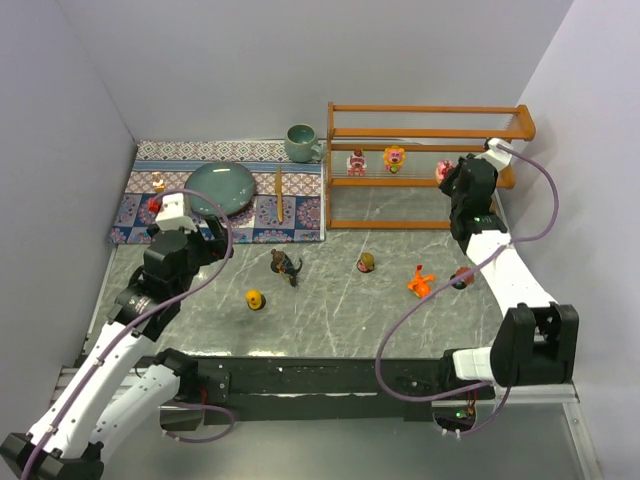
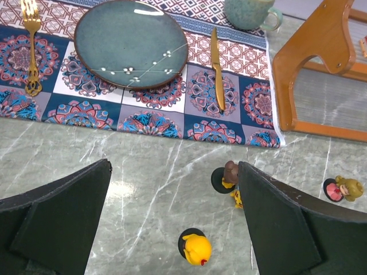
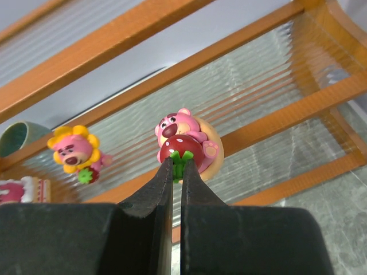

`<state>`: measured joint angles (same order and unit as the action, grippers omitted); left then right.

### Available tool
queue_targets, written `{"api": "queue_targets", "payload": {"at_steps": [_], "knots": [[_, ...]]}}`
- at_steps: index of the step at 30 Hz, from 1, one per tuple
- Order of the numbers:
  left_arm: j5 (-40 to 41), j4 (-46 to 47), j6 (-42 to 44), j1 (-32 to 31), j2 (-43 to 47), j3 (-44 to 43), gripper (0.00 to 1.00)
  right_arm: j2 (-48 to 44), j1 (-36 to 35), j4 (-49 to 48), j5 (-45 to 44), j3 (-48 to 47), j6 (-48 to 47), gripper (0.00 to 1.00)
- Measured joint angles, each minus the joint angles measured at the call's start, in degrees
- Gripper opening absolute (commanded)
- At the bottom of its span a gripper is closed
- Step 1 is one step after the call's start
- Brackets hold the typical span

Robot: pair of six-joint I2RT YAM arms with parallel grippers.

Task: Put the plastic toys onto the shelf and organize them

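Observation:
The strawberry bear will go next onto the empty ribbed panel [image 1: 431, 166] [image 3: 202, 109] beside the sunflower bear. The robot's right gripper will ease outward, lower the bear and let go, because the panel is outward and below.
The orange-brown shelf [image 1: 430, 108] stands at the back right. On its middle tier are a pink-and-white toy [image 1: 356, 162] and a sunflower bear [image 1: 394, 158]. My right gripper [image 1: 450, 178] is at that tier's right end. In the right wrist view the gripper [image 3: 176, 166] is shut on the green leaf of a pink strawberry bear [image 3: 186, 140], close to the ribbed panel. The sunflower bear [image 3: 73, 150] is to its left. My left gripper [image 1: 215, 238] is open and empty above the table. A yellow figure [image 2: 196, 249] lies below the left gripper [image 2: 174, 172], and a brown figure [image 2: 226, 177] is by its right finger.
On the table lie a dark spiky creature [image 1: 286, 265], a brown round figure [image 1: 366, 263], an orange creature [image 1: 420, 282] and a dark red toy [image 1: 461, 277]. The patterned mat [image 1: 300, 215] holds a plate [image 1: 220, 187], a knife [image 1: 279, 190], a teal mug [image 1: 300, 142] and a gold fork [image 1: 157, 183].

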<state>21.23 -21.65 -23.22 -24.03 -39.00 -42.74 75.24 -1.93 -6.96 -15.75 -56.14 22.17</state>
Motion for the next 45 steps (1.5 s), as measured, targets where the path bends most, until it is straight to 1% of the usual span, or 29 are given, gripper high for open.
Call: {"api": "queue_targets", "payload": {"at_steps": [9, 21, 45], "knots": [[-1.81, 0.5, 0.0, 0.24, -1.66, 0.0, 0.97, 4.68, 2.32, -3.82, 4.72, -1.03, 1.46, 0.0], [-3.17, 0.83, 0.02, 0.66, -2.45, 0.0, 0.97, 8.57, 4.59, -6.95, 7.91, -2.05, 2.47, 0.0], [-4.85, 1.22, 0.04, 0.76, -2.45, 0.07, 0.97, 12.07, 5.09, -8.48, 9.92, -3.89, 3.52, 0.0]]}}
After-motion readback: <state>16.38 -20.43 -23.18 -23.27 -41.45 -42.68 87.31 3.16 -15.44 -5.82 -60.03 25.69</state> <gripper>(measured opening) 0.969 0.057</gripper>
